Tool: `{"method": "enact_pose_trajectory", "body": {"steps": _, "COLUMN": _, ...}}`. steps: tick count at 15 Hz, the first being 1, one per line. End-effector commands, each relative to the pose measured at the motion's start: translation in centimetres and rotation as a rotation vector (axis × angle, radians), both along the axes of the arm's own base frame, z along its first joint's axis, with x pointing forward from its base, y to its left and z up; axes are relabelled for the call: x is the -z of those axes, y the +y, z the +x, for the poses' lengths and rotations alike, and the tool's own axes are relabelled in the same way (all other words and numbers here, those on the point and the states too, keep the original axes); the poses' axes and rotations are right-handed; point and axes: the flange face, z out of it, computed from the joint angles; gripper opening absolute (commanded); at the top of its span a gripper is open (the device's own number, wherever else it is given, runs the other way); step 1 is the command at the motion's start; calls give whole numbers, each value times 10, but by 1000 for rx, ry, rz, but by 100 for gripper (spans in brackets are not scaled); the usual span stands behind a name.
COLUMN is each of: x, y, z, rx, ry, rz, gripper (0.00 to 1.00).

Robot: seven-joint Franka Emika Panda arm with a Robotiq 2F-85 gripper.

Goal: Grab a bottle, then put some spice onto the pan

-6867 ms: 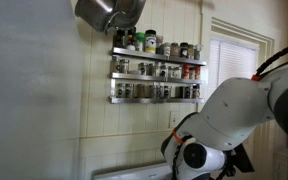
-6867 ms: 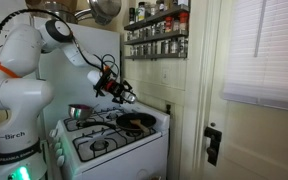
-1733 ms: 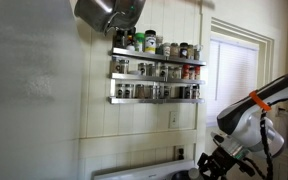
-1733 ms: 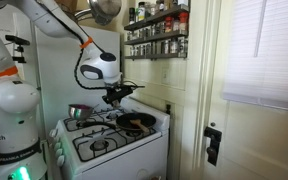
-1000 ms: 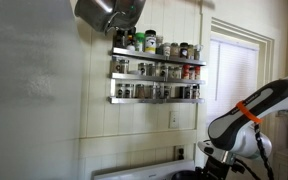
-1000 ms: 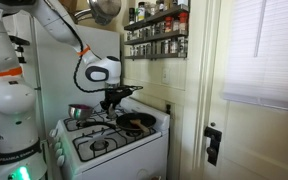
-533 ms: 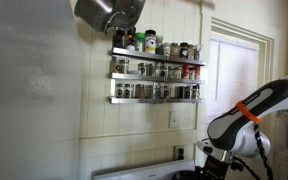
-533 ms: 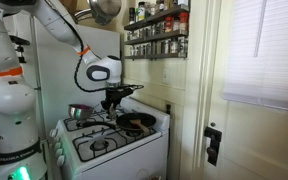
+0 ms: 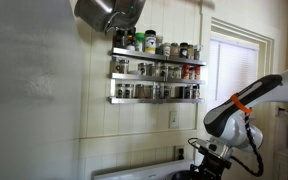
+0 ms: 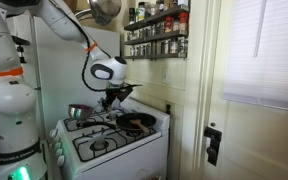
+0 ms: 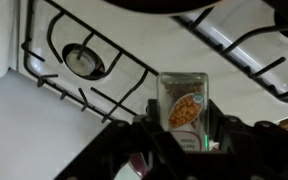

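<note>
The spice bottle [image 11: 182,100] in my gripper moves outward next, goes down to the bare part of the white stove top between the black grates and is released there because that part is bare.
In the wrist view my gripper [image 11: 182,128] is shut on a clear spice bottle [image 11: 182,100] with a label showing orange grains; its black fingers [image 11: 142,138] press both sides. The bottle hangs over the white stove top [image 11: 174,50]. A dark curved rim at the top edge of that view is the pan [image 11: 159,5]. In an exterior view the gripper [image 10: 110,97] hovers above the stove, just left of the dark pan [image 10: 136,122] on the back burner. The gripper [image 9: 212,160] also shows low at the right in an exterior view, where only the pan's edge shows.
A round burner [image 11: 84,60] under black grates [image 11: 44,50] lies left of the bottle. A shiny steel pot [image 10: 79,112] stands on the stove's left. Spice racks [image 9: 154,70] full of jars hang on the wall, with a metal pot [image 9: 109,10] hung above.
The gripper has shifted only slightly and the wrist has turned a lot above the stove. The bottle stays clamped between the fingers.
</note>
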Motion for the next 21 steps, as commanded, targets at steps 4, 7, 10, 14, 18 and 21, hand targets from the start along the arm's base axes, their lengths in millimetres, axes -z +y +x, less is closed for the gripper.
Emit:
{"method": "enact_pose_trajectory", "body": {"steps": 4, "x": 5, "y": 28, "z": 22, "rx": -260, "ry": 138, "rz": 98, "gripper": 23}}
{"method": "enact_pose_trajectory", "body": {"steps": 7, "x": 19, "y": 43, "z": 39, "rx": -198, "ry": 160, "rz": -11, "gripper": 23}}
{"method": "enact_pose_trajectory", "body": {"steps": 10, "x": 34, "y": 48, "z": 57, "rx": -113, "ry": 169, "rz": -131, "gripper": 23}}
{"method": "enact_pose_trajectory", "body": {"steps": 14, "x": 58, "y": 58, "z": 76, "rx": -54, "ry": 222, "rz": -271, "gripper": 23}}
{"method": "enact_pose_trajectory", "body": {"steps": 18, "x": 74, "y": 71, "z": 94, "rx": -16, "ry": 252, "rz": -370, "gripper": 23}}
{"method": "enact_pose_trajectory", "body": {"steps": 21, "x": 78, "y": 88, "z": 106, "rx": 44, "ry": 220, "rz": -410, "gripper": 23}}
